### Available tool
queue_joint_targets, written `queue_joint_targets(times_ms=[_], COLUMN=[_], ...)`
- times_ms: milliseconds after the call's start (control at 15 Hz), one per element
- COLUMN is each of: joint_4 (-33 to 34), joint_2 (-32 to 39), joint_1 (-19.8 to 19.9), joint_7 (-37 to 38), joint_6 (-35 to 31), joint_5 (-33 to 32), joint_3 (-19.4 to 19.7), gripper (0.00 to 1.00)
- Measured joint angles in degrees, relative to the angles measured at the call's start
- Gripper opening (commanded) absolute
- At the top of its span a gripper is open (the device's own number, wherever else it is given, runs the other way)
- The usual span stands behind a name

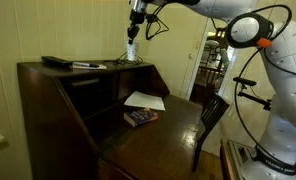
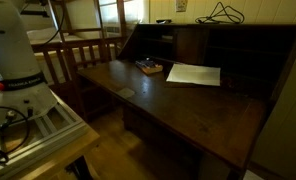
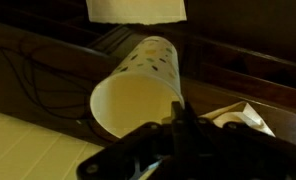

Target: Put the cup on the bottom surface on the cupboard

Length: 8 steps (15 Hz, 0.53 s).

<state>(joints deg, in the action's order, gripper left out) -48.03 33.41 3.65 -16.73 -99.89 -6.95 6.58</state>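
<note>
The white paper sheet (image 1: 149,101) lies on the bottom surface. I will next bring the cup (image 1: 131,52) down onto it with my gripper and let go of the cup's rim there.
The cup (image 3: 143,85), white with small dots, fills the wrist view with its open mouth towards the camera. My gripper (image 3: 180,118) is shut on its rim. In an exterior view the gripper (image 1: 134,36) holds the cup (image 1: 131,52) at the right end of the cupboard's (image 1: 48,110) narrow upper top. The bottom surface (image 1: 163,135), the broad dark wooden leaf, lies below it and also shows in the other exterior view (image 2: 178,105). The gripper and cup are out of that view.
A white paper sheet (image 1: 145,100) (image 2: 194,73) and a small book (image 1: 140,117) (image 2: 148,67) lie on the leaf. A dark flat object (image 1: 56,62) and a pen (image 1: 88,66) lie on the upper top. A wooden chair (image 1: 210,115) stands beside the leaf.
</note>
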Motion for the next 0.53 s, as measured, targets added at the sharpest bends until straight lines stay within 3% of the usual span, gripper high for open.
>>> queue_joint_targets(times_ms=[533], joint_4=[-20.73], joint_2=[-5.87], joint_1=[-1.6], joint_7=[23.48], joint_6=[-2.37], joint_5=[-2.52], joint_3=[5.11], gripper=[0.01])
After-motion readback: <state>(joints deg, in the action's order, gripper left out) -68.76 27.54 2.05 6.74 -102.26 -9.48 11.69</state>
